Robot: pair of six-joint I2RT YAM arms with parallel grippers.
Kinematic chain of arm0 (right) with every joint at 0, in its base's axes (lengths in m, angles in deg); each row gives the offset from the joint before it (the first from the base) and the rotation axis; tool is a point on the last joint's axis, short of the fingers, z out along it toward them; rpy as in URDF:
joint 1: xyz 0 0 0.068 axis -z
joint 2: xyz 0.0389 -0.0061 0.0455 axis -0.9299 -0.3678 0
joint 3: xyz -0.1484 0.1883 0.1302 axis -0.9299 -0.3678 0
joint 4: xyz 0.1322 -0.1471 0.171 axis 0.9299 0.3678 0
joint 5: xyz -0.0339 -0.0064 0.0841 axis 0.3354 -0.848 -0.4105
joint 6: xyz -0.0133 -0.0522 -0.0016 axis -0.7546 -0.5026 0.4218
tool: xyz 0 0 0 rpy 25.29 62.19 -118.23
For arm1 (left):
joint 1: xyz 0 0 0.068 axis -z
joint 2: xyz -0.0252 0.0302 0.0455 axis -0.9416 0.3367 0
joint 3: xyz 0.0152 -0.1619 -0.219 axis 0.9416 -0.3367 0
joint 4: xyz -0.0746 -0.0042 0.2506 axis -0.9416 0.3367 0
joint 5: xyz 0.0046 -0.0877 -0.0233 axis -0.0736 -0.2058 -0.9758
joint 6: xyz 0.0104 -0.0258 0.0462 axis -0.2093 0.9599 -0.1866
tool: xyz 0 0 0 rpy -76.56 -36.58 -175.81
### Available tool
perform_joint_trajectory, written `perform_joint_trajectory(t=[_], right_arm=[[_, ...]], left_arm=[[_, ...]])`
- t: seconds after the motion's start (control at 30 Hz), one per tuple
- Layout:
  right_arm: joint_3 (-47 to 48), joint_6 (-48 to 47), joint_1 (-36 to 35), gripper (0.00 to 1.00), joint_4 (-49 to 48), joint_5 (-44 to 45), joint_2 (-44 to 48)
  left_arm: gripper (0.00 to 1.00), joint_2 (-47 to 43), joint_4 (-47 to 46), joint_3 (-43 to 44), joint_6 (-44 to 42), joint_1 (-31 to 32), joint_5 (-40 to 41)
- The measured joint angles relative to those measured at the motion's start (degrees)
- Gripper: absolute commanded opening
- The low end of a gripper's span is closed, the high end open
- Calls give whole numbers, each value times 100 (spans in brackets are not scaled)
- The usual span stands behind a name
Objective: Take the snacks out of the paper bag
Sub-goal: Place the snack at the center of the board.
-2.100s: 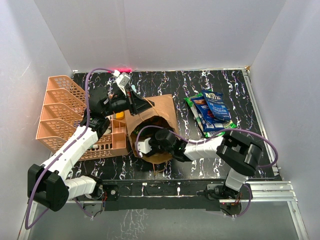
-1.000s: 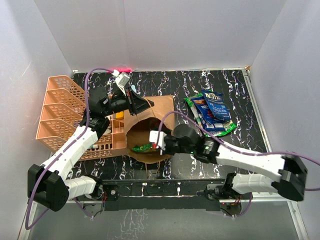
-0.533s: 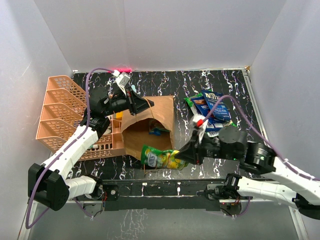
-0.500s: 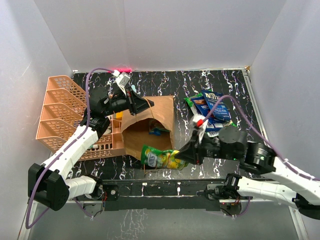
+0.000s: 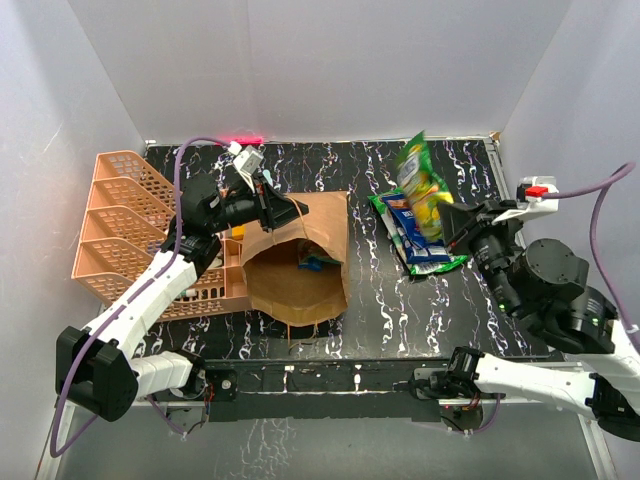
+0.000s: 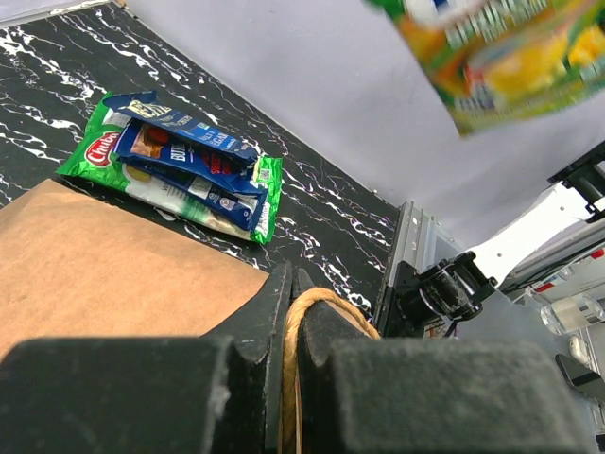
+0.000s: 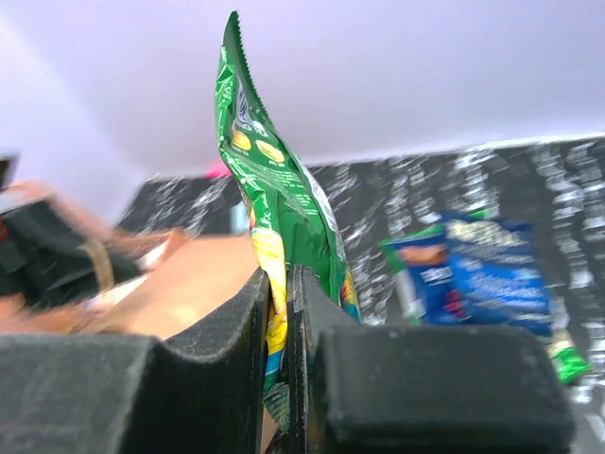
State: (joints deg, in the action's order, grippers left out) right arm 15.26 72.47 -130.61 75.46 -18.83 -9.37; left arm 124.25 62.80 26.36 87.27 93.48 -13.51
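Note:
The green and yellow packet (image 5: pixel 418 182) goes down onto the pile of snacks next, since that pile lies below my right gripper, and the gripper releases it.
The brown paper bag (image 5: pixel 300 285) lies on the table with its mouth toward the arms. My left gripper (image 5: pixel 284 212) (image 6: pixel 291 295) is shut on its twisted handle (image 6: pixel 321 305), keeping the top side lifted. A bluish snack (image 5: pixel 318 264) shows inside the bag. My right gripper (image 5: pixel 449 222) (image 7: pixel 282 287) is shut on the lower edge of a green and yellow snack packet (image 5: pixel 418 182) (image 7: pixel 269 180), which hangs upright in the air over the pile of snacks (image 5: pixel 425 240) (image 6: pixel 180 163) (image 7: pixel 477 274) at the right of the table.
An orange lattice tray (image 5: pixel 125 235) stands left of the bag, close to my left arm. White walls close off three sides. A metal rail (image 5: pixel 520 235) runs along the table's right edge.
My right arm has drawn back out of the bag with the green packet and swung up and right over the pile. The left gripper has kept hold of the handle without moving.

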Motion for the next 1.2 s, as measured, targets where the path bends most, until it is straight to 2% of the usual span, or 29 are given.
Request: perform_joint_trajectory(t=[0.1,0.17,0.27,0.37,0.47,0.6,0.73,0.97,1.2], right_arm=[[-361,-1320,9,7,-1169,1165,-103],[-837,-2767,20,7,-2321,1606,-229],[-1484,-4653,61,7,-3340,1648,-614],[-1849,-5829,507,7,-3827,1207,-1187],[-1921,-6199,1593,7,-3936,498,-1810],[-1921,-6251,3005,7,-4063,-216,-2433],[-1919,-6203,3877,7,-4190,-671,-3169],[-1934,-6255,4312,7,-4371,-1021,-4275],[-2476,-5952,4315,7,-4618,-1303,-4419]], left_arm=[[0,0,9,0,-31,0,20],[0,0,11,0,-35,0,28],[0,0,9,0,-33,0,28],[0,0,9,0,-28,0,26],[0,0,7,0,-24,0,24],[0,0,4,0,-24,0,22],[0,-2,4,0,-28,0,24],[0,-2,4,0,-26,0,24],[0,-24,4,0,-26,0,22]])
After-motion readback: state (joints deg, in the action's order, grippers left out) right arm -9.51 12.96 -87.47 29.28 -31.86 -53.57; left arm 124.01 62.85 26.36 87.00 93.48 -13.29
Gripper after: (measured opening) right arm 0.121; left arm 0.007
